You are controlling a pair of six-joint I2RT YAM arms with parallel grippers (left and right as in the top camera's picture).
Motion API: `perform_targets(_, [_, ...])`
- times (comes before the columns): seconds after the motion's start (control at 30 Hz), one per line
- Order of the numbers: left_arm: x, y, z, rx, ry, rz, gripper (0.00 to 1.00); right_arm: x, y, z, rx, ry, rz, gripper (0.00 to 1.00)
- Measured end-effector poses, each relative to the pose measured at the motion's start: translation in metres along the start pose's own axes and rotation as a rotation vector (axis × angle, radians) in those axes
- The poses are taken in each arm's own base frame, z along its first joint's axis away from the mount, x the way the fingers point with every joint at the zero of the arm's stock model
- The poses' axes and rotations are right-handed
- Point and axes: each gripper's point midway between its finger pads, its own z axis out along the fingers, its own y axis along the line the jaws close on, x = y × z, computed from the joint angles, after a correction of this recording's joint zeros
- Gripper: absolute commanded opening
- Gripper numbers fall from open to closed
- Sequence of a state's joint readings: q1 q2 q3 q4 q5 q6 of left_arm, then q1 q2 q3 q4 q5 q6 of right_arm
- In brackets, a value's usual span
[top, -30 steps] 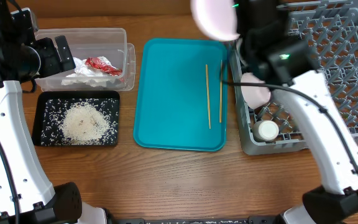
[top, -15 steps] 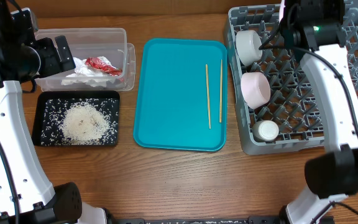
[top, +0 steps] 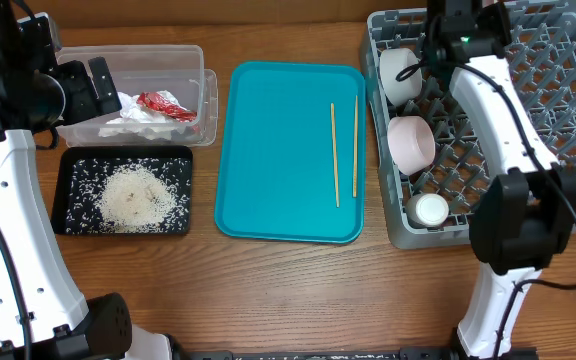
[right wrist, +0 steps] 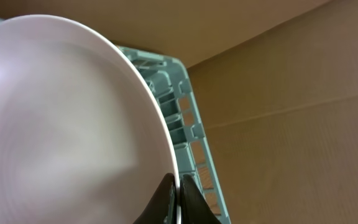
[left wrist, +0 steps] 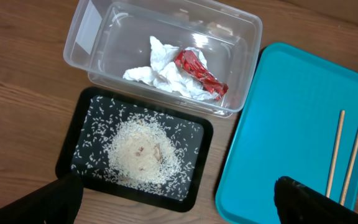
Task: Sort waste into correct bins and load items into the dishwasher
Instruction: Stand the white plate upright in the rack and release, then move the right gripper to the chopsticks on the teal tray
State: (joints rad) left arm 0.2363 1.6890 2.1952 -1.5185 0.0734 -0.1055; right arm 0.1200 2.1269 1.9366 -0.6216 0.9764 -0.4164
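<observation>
I will lower the pale pink bowl next with my right gripper, already on edge, into the rack (top: 558,130) slots below, beside the white bowl, and let go of the pale pink bowl's rim.
In the right wrist view my right gripper (right wrist: 178,198) is shut on the rim of a pale pink bowl (right wrist: 61,124), which stands on edge over the far side of the grey dish rack (right wrist: 188,134). Overhead, that gripper (top: 456,18) is at the rack's (top: 558,130) far edge, and the pale pink bowl barely shows. A white bowl (top: 400,75), a pale bowl (top: 411,143) and a small cup (top: 430,209) sit in the rack. Two chopsticks (top: 334,152) lie on the teal tray (top: 278,150). My left gripper (left wrist: 179,208) hangs open at the back left.
The clear tub (top: 128,55) at the back left holds the red wrapper (top: 166,105) and crumpled white paper (top: 128,125). The black tray (top: 63,195) with rice (top: 133,195) lies in front of it. A cardboard wall (right wrist: 291,81) stands right behind the rack.
My right arm has swung the pale pink bowl from above the rack's far-left corner to its far side, turning it on edge. The left arm has not moved.
</observation>
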Motion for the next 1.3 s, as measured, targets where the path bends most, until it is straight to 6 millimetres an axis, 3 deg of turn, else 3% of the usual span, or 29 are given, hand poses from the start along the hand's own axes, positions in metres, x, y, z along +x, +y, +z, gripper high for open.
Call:
perform_targets(0.3, [0.000, 0.000, 0.000, 0.000, 0.000, 0.000, 1.00, 0.012, 0.009, 0.000, -0.030, 0.038, -0.070, 0.07])
perform_targets(0.33, [0.000, 0.000, 0.000, 0.000, 0.000, 0.000, 1.00, 0.013, 0.013, -0.001, -0.046, 0.039, -0.077, 0.12])
perform_targets(0.37, [0.000, 0.000, 0.000, 0.000, 0.000, 0.000, 1.00, 0.014, 0.015, -0.001, -0.056, 0.042, -0.078, 0.26])
perform_targets(0.47, [0.000, 0.000, 0.000, 0.000, 0.000, 0.000, 1.00, 0.015, 0.018, -0.001, -0.074, 0.041, -0.050, 0.48])
perform_targets(0.77, [0.000, 0.000, 0.000, 0.000, 0.000, 0.000, 1.00, 0.010, 0.025, -0.003, -0.123, 0.022, 0.016, 0.75])
perform_targets(0.9, [0.000, 0.000, 0.000, 0.000, 0.000, 0.000, 1.00, 0.002, 0.017, -0.014, -0.162, -0.008, 0.076, 0.88])
perform_targets(1.0, [0.000, 0.000, 0.000, 0.000, 0.000, 0.000, 1.00, -0.011, -0.001, -0.038, -0.245, -0.070, 0.140, 1.00])
perform_targets(1.13, [0.000, 0.000, 0.000, 0.000, 0.000, 0.000, 1.00, -0.033, -0.018, -0.096, -0.512, -0.207, 0.228, 1.00])
perform_targets(1.3, [0.000, 0.000, 0.000, 0.000, 0.000, 0.000, 1.00, -0.055, -0.008, -0.214, -1.091, -0.435, 0.258, 1.00])
